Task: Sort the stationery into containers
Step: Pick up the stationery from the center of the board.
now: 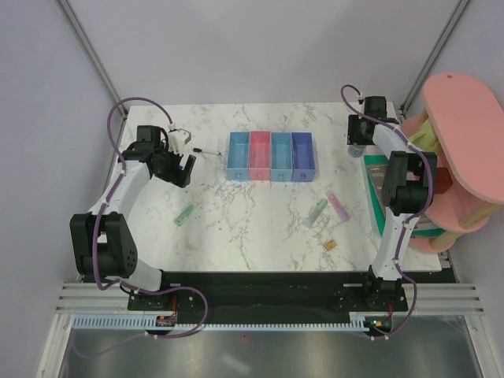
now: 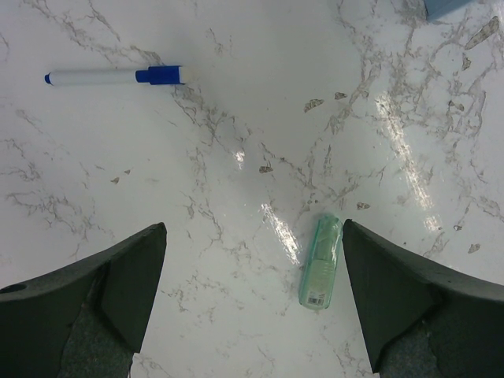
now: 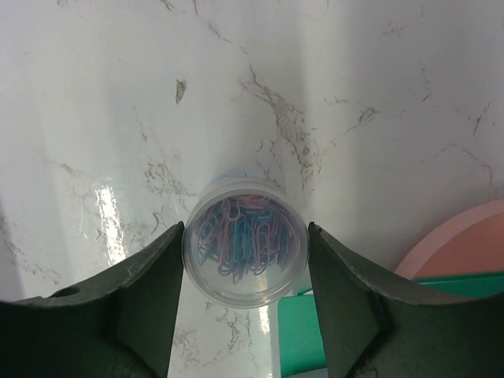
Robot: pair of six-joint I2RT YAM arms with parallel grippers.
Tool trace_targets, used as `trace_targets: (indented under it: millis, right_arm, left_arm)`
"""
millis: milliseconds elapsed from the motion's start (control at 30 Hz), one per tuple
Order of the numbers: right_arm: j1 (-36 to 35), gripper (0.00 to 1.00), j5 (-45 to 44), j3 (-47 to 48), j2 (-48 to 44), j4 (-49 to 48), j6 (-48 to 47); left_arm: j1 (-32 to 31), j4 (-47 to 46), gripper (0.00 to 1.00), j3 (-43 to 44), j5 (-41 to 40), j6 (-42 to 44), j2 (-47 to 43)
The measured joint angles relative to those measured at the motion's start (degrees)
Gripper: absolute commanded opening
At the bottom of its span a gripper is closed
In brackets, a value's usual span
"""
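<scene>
The tub in the right gripper should next go over the far half [image 1: 302, 146] of the nearest, empty, dark blue bin, left in the top view, and the gripper should release it there.
The containers [image 1: 272, 156], four joined bins in light blue, pink, light blue and dark blue, stand at the back middle. My left gripper [image 1: 177, 165] [image 2: 253, 228] is open above the back left of the table. A pale green bar [image 2: 321, 261] [image 1: 184, 215] lies just inside its right finger. A blue-tipped marker [image 2: 118, 76] lies beyond it. My right gripper [image 1: 358, 148] [image 3: 246, 228] is shut on the clear round piece [image 3: 244, 250], a tub of paper clips. Another green bar [image 1: 317, 209], a pink bar [image 1: 339, 206] and a tan nub [image 1: 330, 245] lie at front right.
A flat dark green book [image 1: 376, 197] [image 3: 303, 339] lies along the right side, its corner just under the clear tub. A big pink round-topped shelf [image 1: 461, 118] stands at the right edge behind the right arm.
</scene>
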State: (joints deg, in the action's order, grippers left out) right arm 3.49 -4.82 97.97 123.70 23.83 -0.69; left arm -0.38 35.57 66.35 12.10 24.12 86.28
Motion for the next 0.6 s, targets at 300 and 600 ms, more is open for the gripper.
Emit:
trace_targets:
  millis: [300,600]
  right_arm:
    - [0.04,0.37,1.9,-0.13,-0.15,-0.35,0.0]
    - [-0.42,0.4,6.54,-0.13,-3.58,2.82,-0.02]
  left_arm:
    - [0.0,-0.11,1.0,0.0,-0.11,0.24,0.07]
    - [0.0,-3.06,1.0,-0.09,-1.88,2.75,3.3]
